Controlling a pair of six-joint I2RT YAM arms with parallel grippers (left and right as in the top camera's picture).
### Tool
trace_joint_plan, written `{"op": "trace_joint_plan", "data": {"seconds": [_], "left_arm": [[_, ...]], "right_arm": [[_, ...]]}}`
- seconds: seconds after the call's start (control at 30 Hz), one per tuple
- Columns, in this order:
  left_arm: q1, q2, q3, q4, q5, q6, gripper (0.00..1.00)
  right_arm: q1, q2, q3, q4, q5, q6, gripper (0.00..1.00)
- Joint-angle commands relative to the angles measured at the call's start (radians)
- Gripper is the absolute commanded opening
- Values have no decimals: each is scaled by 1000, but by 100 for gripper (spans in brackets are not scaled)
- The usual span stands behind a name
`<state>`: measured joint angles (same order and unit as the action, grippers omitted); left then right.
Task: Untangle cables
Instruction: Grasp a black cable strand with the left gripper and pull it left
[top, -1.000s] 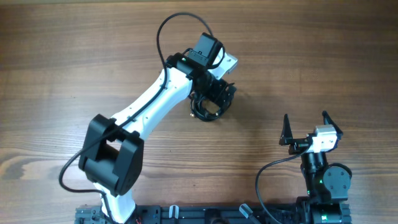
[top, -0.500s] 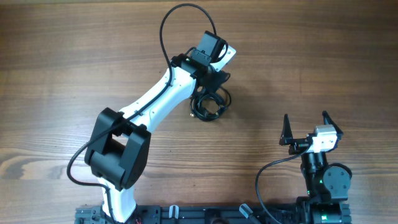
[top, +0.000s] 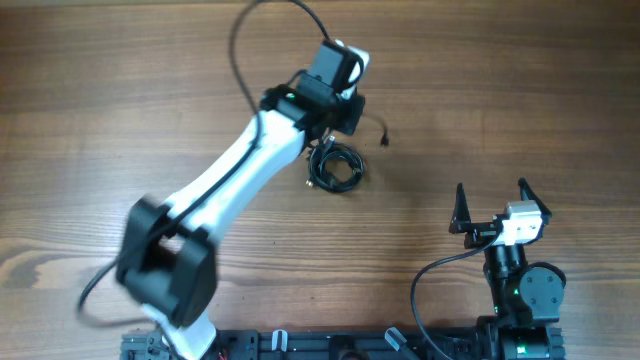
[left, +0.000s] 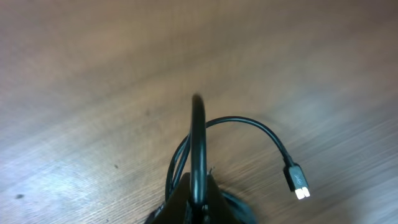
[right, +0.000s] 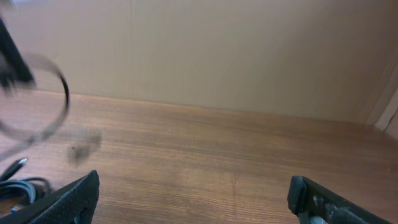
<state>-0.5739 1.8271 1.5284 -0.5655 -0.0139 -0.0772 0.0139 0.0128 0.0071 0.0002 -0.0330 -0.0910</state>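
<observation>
My left gripper holds the cable and should next go up, carry it away from the coil (right: 18, 186) and let it go over bare wood, which is to the gripper's left in the overhead view.
The cables (top: 338, 168) lie as a small black coil at mid-table, with one plug end (top: 385, 138) flung out to the right. My left gripper (top: 335, 135) hangs over the coil's far side, shut on one cable. In the left wrist view the jaws (left: 198, 190) pinch a black strand (left: 198, 134) that stands up between them, while another strand arcs right to a plug (left: 297, 182) with a pale tip. The right gripper (top: 491, 200) rests near the front right, open and holding nothing; its view shows both fingers (right: 71, 199) spread wide over bare wood and the coil (right: 18, 186) far left.
A thick black arm wire (top: 265, 40) loops above the left arm's wrist. The right arm's own wire (top: 430, 280) curls by its base. A black rail (top: 330, 345) runs along the front edge. A pale wall (right: 217, 50) backs the table.
My left gripper went from open to shut on one cable and rose slightly and moved away from its base. One plug end has swung out to the right of the coil. The right arm is unchanged.
</observation>
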Motion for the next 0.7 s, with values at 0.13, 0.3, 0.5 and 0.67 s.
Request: {"op": "trace_joint_plan", "data": {"seconds": [0.13, 0.3, 0.5, 0.67], "left_arm": [[11, -362, 48, 22, -76, -181, 4], [56, -371, 48, -89, -352, -343, 4], [102, -332, 47, -230, -353, -403, 4], [100, -323, 47, -286, -342, -403, 5]], "right_arm": [[-4, -8, -2, 2, -8, 13, 100], [-4, -8, -2, 2, -8, 13, 100], [-4, -8, -2, 2, -8, 13, 100], [-4, -8, -2, 2, -8, 13, 100]]}}
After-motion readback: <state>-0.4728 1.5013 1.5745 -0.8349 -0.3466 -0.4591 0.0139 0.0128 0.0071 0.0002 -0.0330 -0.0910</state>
